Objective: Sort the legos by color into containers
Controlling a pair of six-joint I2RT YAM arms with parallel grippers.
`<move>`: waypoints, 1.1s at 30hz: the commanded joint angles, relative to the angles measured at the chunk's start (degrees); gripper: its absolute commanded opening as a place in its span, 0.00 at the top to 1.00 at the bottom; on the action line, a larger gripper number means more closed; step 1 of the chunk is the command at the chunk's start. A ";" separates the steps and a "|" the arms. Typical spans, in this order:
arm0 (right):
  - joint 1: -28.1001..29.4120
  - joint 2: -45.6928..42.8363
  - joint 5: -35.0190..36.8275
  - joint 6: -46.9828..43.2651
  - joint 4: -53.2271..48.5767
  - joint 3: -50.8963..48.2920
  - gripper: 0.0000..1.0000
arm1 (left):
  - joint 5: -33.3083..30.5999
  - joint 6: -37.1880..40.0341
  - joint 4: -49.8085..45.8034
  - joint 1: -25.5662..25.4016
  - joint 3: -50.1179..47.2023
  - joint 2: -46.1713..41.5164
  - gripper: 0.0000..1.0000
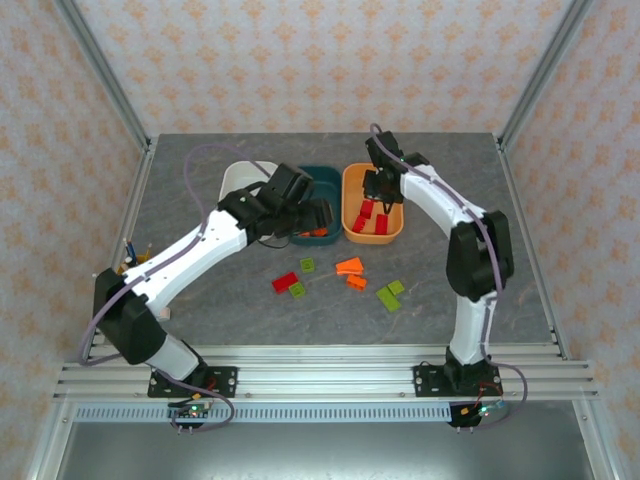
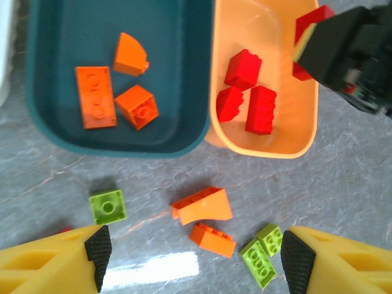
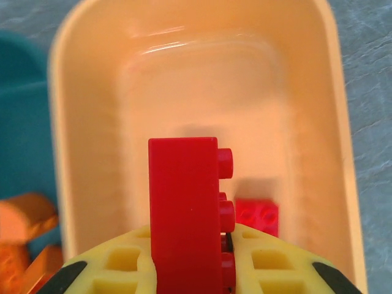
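Note:
I will lower my right gripper toward the bare bottom of the orange container next and let go of the red lego, because that clear spot is below my gripper.
My right gripper (image 3: 190,269) is shut on a red lego (image 3: 184,202), held upright above the orange container (image 3: 55,122), where another red lego (image 3: 257,215) lies. From above, that gripper (image 1: 375,190) hangs over the orange container (image 1: 348,228). My left gripper (image 2: 198,257) is open above the table, with nothing between its fingers. Below it lie an orange sloped lego (image 2: 202,205), an orange brick (image 2: 212,239), and lime green legos (image 2: 263,254) (image 2: 107,206). The dark teal container (image 2: 37,116) holds three orange legos (image 2: 95,97). The orange container (image 2: 300,144) holds several red ones (image 2: 260,110).
The white container (image 1: 240,178) stands left of the teal one (image 1: 322,178), the three in a row at the back. Loose legos lie mid-table: red (image 1: 285,282), green (image 1: 297,290) (image 1: 388,297), orange (image 1: 349,266). Metal frame posts stand at the table's edges.

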 commanded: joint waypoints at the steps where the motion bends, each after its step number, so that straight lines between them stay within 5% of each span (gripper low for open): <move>1: -0.59 6.07 4.68 -3.01 -7.47 6.84 0.86 | 1.72 1.05 1.97 -0.36 3.41 2.74 0.24; 11: -1.88 17.65 8.89 -5.96 -12.49 16.85 0.81 | 2.47 0.96 0.47 -0.38 5.49 5.84 0.23; 17: -1.63 14.13 8.64 -5.82 -11.68 15.82 0.56 | 1.59 1.05 -1.48 -0.40 2.19 4.05 0.23; 25: 2.56 -1.09 8.04 -6.77 -9.46 10.22 0.41 | -1.59 -0.26 -6.99 -0.41 -3.19 3.63 0.22; 33: 7.74 -33.20 -10.02 -1.62 10.35 -24.82 0.37 | -2.41 -2.79 -6.81 -0.36 -5.54 9.53 0.22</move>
